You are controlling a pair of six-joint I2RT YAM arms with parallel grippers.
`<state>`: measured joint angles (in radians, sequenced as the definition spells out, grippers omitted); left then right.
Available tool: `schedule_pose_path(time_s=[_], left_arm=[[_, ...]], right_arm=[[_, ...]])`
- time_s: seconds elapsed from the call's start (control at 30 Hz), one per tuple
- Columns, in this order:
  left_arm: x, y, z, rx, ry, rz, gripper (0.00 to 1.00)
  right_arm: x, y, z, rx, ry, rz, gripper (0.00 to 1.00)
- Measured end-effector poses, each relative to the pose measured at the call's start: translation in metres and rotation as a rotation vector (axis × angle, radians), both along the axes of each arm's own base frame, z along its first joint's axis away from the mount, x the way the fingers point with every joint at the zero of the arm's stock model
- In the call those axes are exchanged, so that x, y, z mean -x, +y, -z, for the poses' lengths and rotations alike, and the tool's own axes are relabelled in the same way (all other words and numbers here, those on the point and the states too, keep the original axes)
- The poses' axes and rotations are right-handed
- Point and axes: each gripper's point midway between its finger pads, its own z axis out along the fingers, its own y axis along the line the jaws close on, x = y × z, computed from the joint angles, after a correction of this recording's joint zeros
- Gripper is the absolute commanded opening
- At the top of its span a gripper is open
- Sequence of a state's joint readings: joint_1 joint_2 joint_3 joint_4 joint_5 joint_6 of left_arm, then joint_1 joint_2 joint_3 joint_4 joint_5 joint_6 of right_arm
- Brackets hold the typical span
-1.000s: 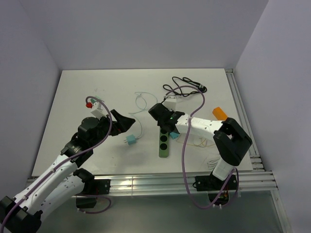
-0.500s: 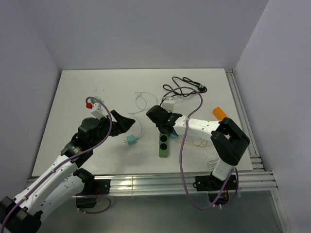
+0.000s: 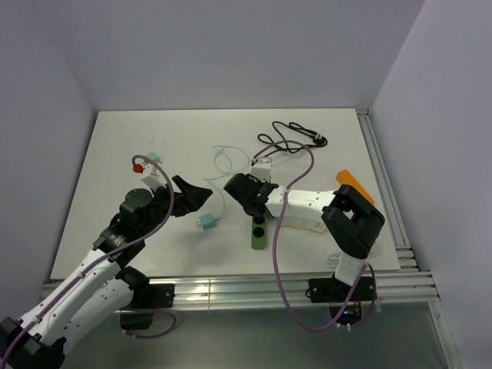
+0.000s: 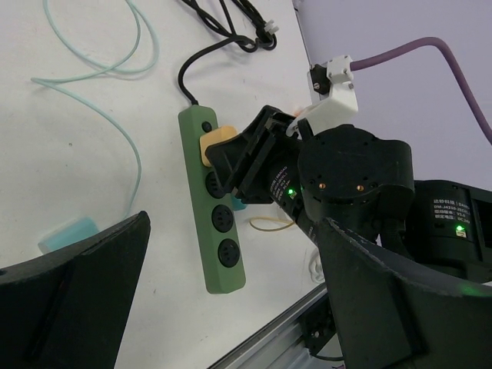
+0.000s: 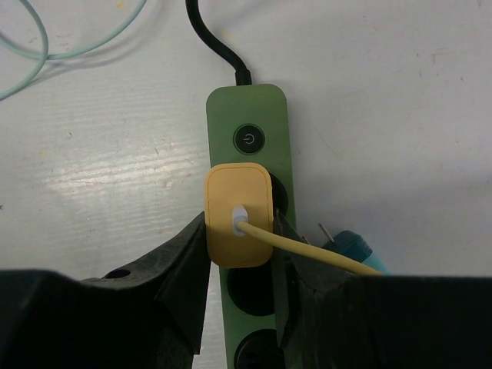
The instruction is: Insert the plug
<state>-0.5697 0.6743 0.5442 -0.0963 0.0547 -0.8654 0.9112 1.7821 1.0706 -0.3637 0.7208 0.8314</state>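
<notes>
The pale teal plug (image 3: 207, 221) (image 4: 68, 234) lies unplugged on the tabletop. My open left gripper swings over it next, tilts its fingers downward and lowers them around it.
My right gripper (image 5: 238, 234) is shut on a yellow plug (image 5: 237, 201), one finger on each side of it. The plug sits over the first socket of the green power strip (image 5: 247, 108), just below the round switch (image 5: 248, 139). How deep its pins sit cannot be seen. Its yellow cable (image 5: 315, 250) trails off to the right. From above, the right gripper (image 3: 246, 192) covers the strip's far end, and the near end of the strip (image 3: 259, 233) shows. The left gripper (image 3: 196, 194) hovers open and holds nothing, left of the strip (image 4: 217, 231), facing the plug (image 4: 217, 146).
A dark teal plug (image 5: 351, 246) lies against the strip's right side. A pale teal plug (image 3: 206, 223) with a thin cable (image 3: 223, 161) lies left of the strip. The strip's black cord (image 3: 296, 134) coils at the back. An orange block (image 3: 352, 180) is at the right.
The right gripper has lowered the yellow plug toward the strip. The left arm has shifted slightly, its gripper still open.
</notes>
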Motion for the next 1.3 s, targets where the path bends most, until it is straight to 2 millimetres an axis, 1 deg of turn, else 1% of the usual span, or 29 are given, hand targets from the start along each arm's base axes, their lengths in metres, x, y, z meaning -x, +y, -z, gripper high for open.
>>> schedule_pose_path(time_s=[0.13, 0.23, 0.33, 0.47, 0.5, 0.53, 0.57, 0.6, 0.63, 0.67, 0.73, 0.8, 0.87, 0.93, 1.0, 1.07, 1.1, 1.2, 1.23, 1.3], left_arm=[[0.001, 0.001, -0.001, -0.003, -0.008, 0.001, 0.96], [0.002, 0.001, -0.001, -0.004, -0.006, 0.001, 0.96], [0.002, 0.002, 0.002, -0.012, 0.006, -0.001, 0.96], [0.002, 0.006, 0.010, -0.034, 0.031, -0.021, 0.97], [0.001, 0.008, 0.014, -0.045, 0.043, -0.033, 0.97], [0.001, 0.010, 0.019, -0.061, 0.059, -0.043, 0.98], [0.000, 0.012, 0.026, -0.083, 0.082, -0.053, 0.98], [-0.002, 0.013, 0.032, -0.107, 0.106, -0.063, 0.98], [-0.004, 0.015, 0.037, -0.129, 0.130, -0.072, 0.98], [-0.005, 0.016, 0.045, -0.156, 0.161, -0.080, 1.00], [-0.008, 0.017, 0.059, -0.203, 0.217, -0.093, 1.00], [-0.008, 0.020, 0.078, -0.254, 0.280, -0.103, 1.00], [-0.003, 0.023, 0.093, -0.308, 0.323, -0.113, 0.99], [0.002, 0.024, 0.101, -0.357, 0.332, -0.118, 0.99], [0.010, 0.020, 0.105, -0.405, 0.317, -0.108, 0.99], [0.016, 0.016, 0.107, -0.440, 0.303, -0.092, 0.99], [0.017, 0.016, 0.108, -0.456, 0.295, -0.083, 0.98], [0.015, 0.018, 0.114, -0.520, 0.277, -0.067, 0.89], [0.014, 0.018, 0.117, -0.544, 0.275, -0.060, 0.88], [0.012, 0.017, 0.122, -0.588, 0.271, -0.037, 0.81]], right_arm=[[-0.004, 0.000, 0.000, 0.004, -0.003, -0.004, 0.00], [-0.007, 0.002, 0.002, 0.043, 0.023, -0.022, 0.00], [-0.006, 0.002, 0.005, 0.080, 0.043, -0.038, 0.00], [-0.005, 0.000, 0.005, 0.047, 0.015, -0.035, 0.00], [-0.005, 0.000, 0.003, 0.032, 0.005, -0.035, 0.09], [-0.005, 0.001, -0.001, 0.010, -0.010, -0.037, 0.15], [-0.005, 0.002, -0.005, -0.012, -0.022, -0.040, 0.26], [-0.004, 0.003, -0.007, -0.026, -0.026, -0.045, 0.47], [-0.004, 0.004, -0.008, -0.039, -0.021, -0.051, 0.56], [0.002, 0.009, -0.002, -0.070, 0.031, -0.085, 0.71], [0.007, 0.013, 0.003, -0.078, 0.066, -0.112, 0.83], [0.012, 0.023, 0.002, -0.112, 0.097, -0.156, 0.92], [0.017, 0.029, 0.000, -0.130, 0.122, -0.194, 0.94], [0.021, 0.031, -0.003, -0.150, 0.141, -0.221, 0.94], [0.034, 0.038, -0.010, -0.218, 0.175, -0.269, 0.94], [0.057, 0.044, -0.021, -0.297, 0.213, -0.345, 0.94], [0.069, 0.046, -0.027, -0.335, 0.226, -0.379, 0.94], [0.110, 0.049, -0.053, -0.471, 0.254, -0.510, 0.94], [0.125, 0.049, -0.062, -0.517, 0.261, -0.559, 0.94], [0.148, 0.048, -0.081, -0.602, 0.259, -0.647, 0.95]])
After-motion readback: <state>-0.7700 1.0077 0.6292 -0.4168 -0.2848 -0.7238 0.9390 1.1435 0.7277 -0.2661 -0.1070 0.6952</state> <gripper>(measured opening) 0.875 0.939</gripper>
